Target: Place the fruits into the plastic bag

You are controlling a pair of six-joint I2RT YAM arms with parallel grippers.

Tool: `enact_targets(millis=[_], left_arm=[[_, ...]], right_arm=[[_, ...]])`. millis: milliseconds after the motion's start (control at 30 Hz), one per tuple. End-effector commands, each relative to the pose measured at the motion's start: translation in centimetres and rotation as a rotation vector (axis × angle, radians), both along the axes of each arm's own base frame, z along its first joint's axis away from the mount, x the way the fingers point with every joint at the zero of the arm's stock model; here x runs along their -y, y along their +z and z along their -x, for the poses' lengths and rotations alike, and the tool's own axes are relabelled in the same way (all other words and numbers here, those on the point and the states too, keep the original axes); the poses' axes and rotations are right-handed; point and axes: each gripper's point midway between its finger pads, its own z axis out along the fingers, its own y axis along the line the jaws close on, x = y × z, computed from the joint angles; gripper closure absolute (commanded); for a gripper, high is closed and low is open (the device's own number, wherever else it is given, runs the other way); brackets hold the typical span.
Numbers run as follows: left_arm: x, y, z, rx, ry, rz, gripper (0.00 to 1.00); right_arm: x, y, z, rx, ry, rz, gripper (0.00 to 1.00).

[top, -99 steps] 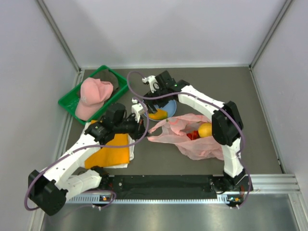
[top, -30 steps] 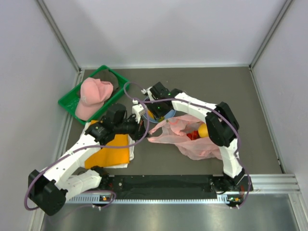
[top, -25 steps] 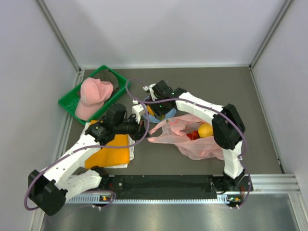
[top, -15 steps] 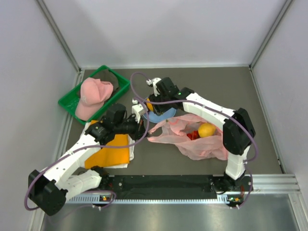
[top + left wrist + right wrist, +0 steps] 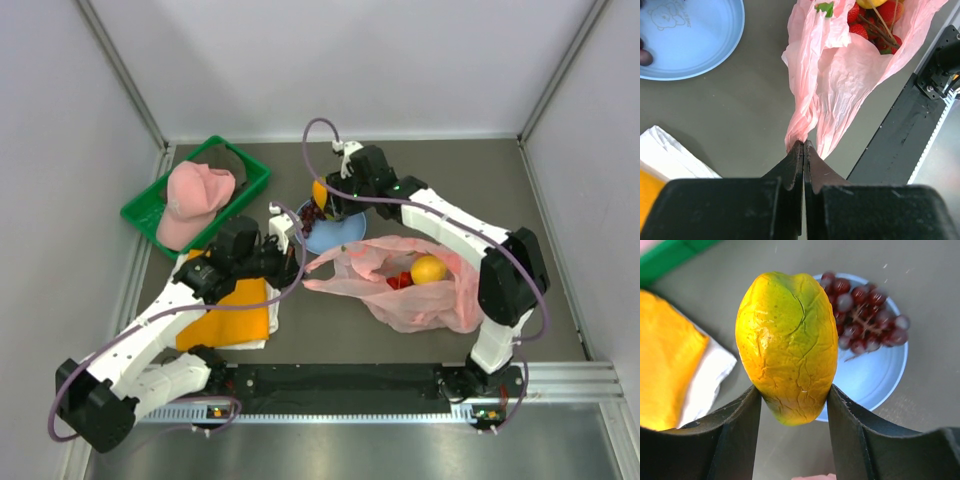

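The opening of the pink bag is wide open back of my right gripper, so I will lift the mango (image 5: 787, 345) over there, then lower it beside the strawberries to release.
My right gripper (image 5: 325, 195) is shut on the orange-yellow mango (image 5: 787, 345) and holds it above the light blue plate (image 5: 340, 235), where dark grapes (image 5: 865, 315) still lie. The mango also shows in the top view (image 5: 319, 191). The pink plastic bag (image 5: 410, 285) lies right of centre with the yellow lemon (image 5: 428, 269) and red fruits (image 5: 398, 281) inside. My left gripper (image 5: 803, 145) is shut on the bag's left edge (image 5: 805, 120), holding it up above the table. Red strawberries (image 5: 860, 27) show in the bag's mouth.
A green basket (image 5: 150, 205) with a pink cap (image 5: 192, 200) stands at the back left. A folded orange cloth (image 5: 235, 315) on white cloth lies under my left arm. Grey walls close in the table on three sides.
My right gripper closed on the mango at the plate and has lifted it up and back, away from the plate. My left gripper keeps its hold on the bag's edge.
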Motion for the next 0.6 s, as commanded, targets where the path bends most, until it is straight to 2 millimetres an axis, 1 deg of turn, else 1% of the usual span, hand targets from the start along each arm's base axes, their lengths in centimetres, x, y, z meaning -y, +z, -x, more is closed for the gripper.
enact_targets(millis=[0, 67, 100, 167, 200, 233, 267, 300, 400, 433, 467, 500, 533, 567], left_arm=[[0.0, 0.4, -0.6, 0.019, 0.019, 0.004, 1.0], [0.0, 0.2, -0.6, 0.016, 0.02, 0.001, 1.0], [-0.1, 0.2, -0.7, 0.016, 0.025, 0.0, 1.0], [-0.2, 0.0, -0.8, 0.012, 0.034, -0.009, 1.0], [-0.2, -0.1, -0.9, 0.009, 0.037, -0.015, 1.0], [-0.2, -0.2, -1.0, 0.007, 0.04, -0.018, 1.0], [-0.4, -0.3, -1.1, 0.007, 0.048, -0.023, 1.0], [-0.4, -0.4, -1.1, 0.001, 0.049, -0.029, 1.0], [-0.7, -0.6, -1.6, 0.004, 0.073, -0.044, 1.0], [-0.7, -0.7, -1.8, 0.007, 0.081, -0.052, 1.0], [-0.9, -0.6, -1.9, 0.008, 0.088, -0.053, 1.0], [-0.8, -0.8, -1.9, 0.003, 0.088, -0.057, 1.0], [-0.8, -0.5, -2.1, 0.011, 0.093, -0.055, 1.0], [-0.9, -0.6, -2.2, 0.009, 0.098, -0.061, 1.0]], right_arm=[[0.0, 6.9, -1.0, 0.116, -0.009, -0.18, 0.63], [0.5, 7.9, -1.2, 0.135, -0.02, -0.198, 0.63], [0.7, 9.0, -1.0, 0.151, -0.018, -0.215, 0.63], [1.2, 10.2, -0.9, 0.173, -0.023, -0.233, 0.63], [1.6, 11.5, -0.6, 0.196, -0.025, -0.249, 0.63], [1.9, 12.0, -0.4, 0.207, -0.025, -0.255, 0.63], [2.2, 12.2, -0.1, 0.211, -0.027, -0.256, 0.63], [2.6, 13.7, 0.6, 0.239, -0.027, -0.275, 0.63], [3.9, 14.6, 2.0, 0.254, -0.032, -0.279, 0.63], [4.6, 16.6, 3.3, 0.289, -0.026, -0.306, 0.63], [5.2, 16.2, 4.0, 0.283, -0.027, -0.302, 0.63], [5.4, 16.6, 4.9, 0.284, -0.014, -0.314, 0.63], [6.4, 18.2, 6.4, 0.315, -0.011, -0.34, 0.63], [6.7, 17.3, 7.1, 0.292, -0.013, -0.338, 0.63]])
